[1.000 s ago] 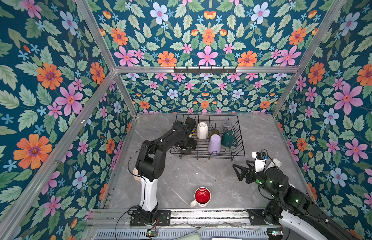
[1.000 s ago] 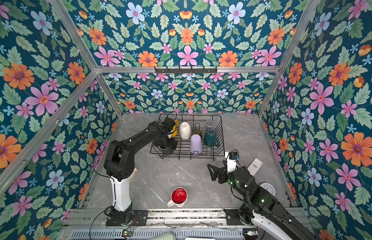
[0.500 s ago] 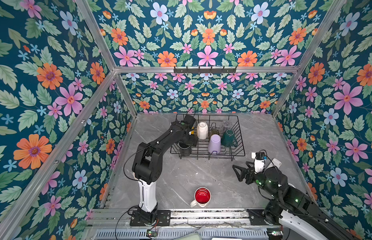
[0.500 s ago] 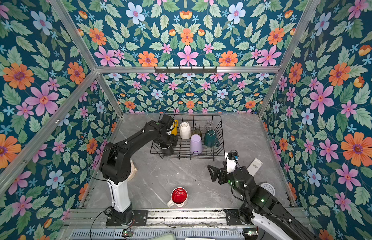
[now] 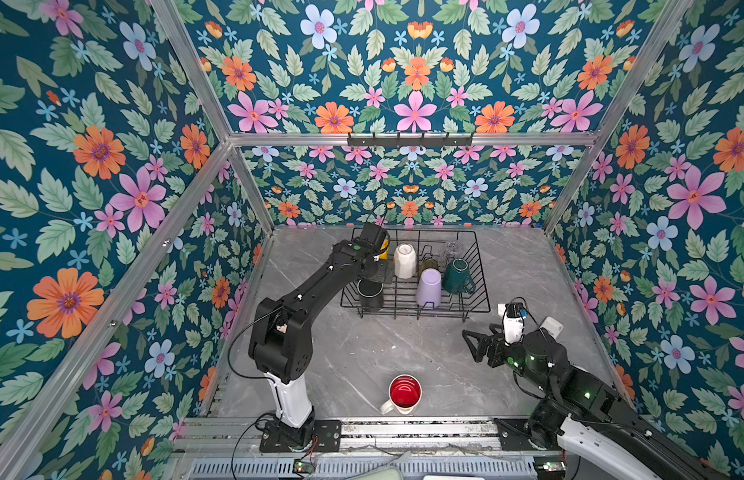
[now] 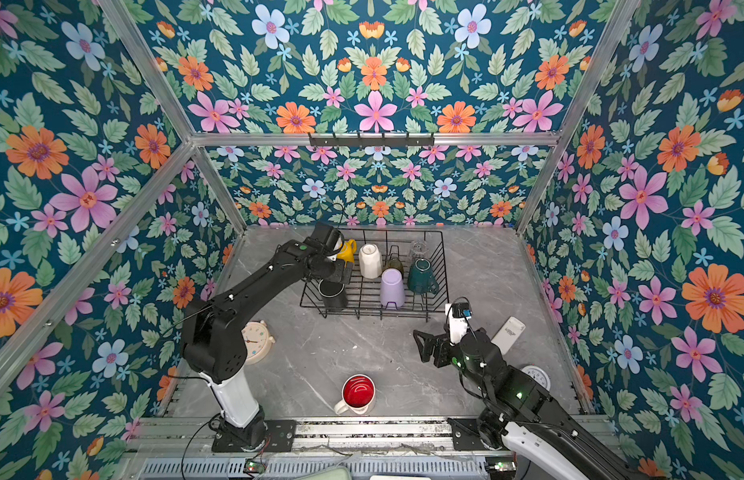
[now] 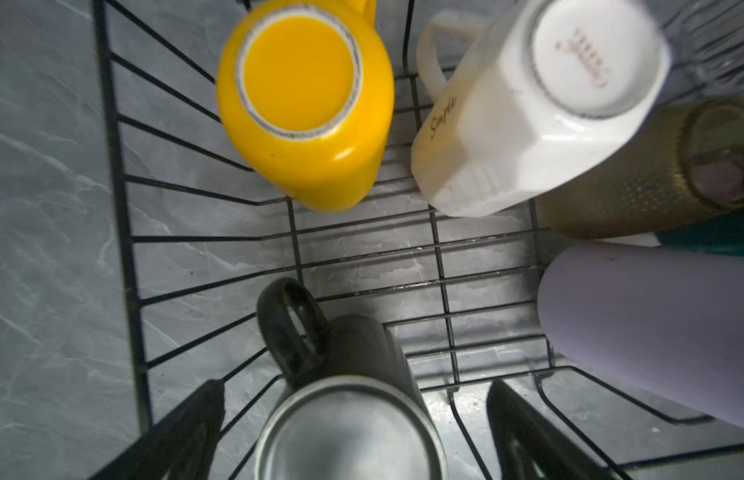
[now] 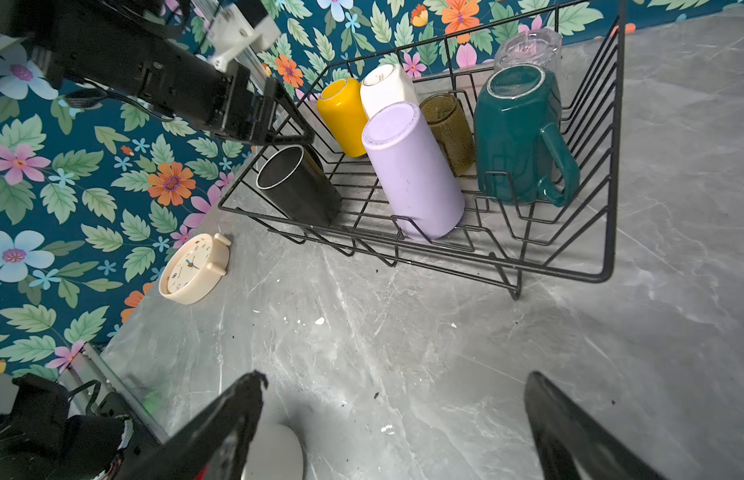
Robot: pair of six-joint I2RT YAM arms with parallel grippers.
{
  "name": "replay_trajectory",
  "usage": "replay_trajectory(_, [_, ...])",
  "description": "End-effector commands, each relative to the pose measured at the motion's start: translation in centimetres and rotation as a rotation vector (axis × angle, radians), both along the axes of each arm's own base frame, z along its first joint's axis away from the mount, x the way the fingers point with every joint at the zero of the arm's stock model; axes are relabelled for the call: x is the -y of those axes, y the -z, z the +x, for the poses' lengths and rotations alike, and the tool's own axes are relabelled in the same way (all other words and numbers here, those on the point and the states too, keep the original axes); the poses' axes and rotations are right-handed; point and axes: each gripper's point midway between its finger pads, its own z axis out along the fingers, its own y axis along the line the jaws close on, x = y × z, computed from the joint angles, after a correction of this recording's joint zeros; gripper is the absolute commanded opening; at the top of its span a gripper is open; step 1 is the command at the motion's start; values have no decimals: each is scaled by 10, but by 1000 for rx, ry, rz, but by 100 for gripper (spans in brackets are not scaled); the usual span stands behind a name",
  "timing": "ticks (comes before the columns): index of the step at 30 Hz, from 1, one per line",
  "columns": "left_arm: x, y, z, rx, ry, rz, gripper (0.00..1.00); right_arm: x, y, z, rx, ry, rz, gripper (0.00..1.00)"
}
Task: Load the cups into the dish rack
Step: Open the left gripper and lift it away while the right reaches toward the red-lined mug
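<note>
The white red-lined mug alone still stands outside the rack, so my right gripper comes back next, tilting down, astride the mug's rim opposite the handle.
The black wire dish rack stands at the back. In it are a yellow mug, a cream mug, an olive tumbler, a clear glass, a dark green mug, a lilac tumbler and a black mug, mouth up. My left gripper hangs open just above the black mug, its fingers clear of the rim. A white red-lined mug stands at the table's front. Right of it, my right gripper is open and empty.
A cream round clock lies by the left wall behind the left arm. A white clock and a white flat device lie at the right behind the right arm. Floral walls close in three sides.
My left gripper has risen a little off the black mug, and that arm's elbow has swung left. The right arm has hardly moved.
</note>
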Motion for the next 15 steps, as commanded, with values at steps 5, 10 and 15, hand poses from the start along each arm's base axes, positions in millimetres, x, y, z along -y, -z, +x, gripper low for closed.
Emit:
replay_trajectory(5, [-20, -83, -1, 317, -61, -90, 100, -17, 8, 4, -99, -40, -48, 92])
replay_trajectory(10, [-42, -122, -37, 560, -91, -253, 100, -39, 19, 7, -185, -95, -44, 84])
replay_trajectory(15, [-73, -133, -79, 714, -160, -365, 100, -60, 30, -4, -240, -128, -161, 81])
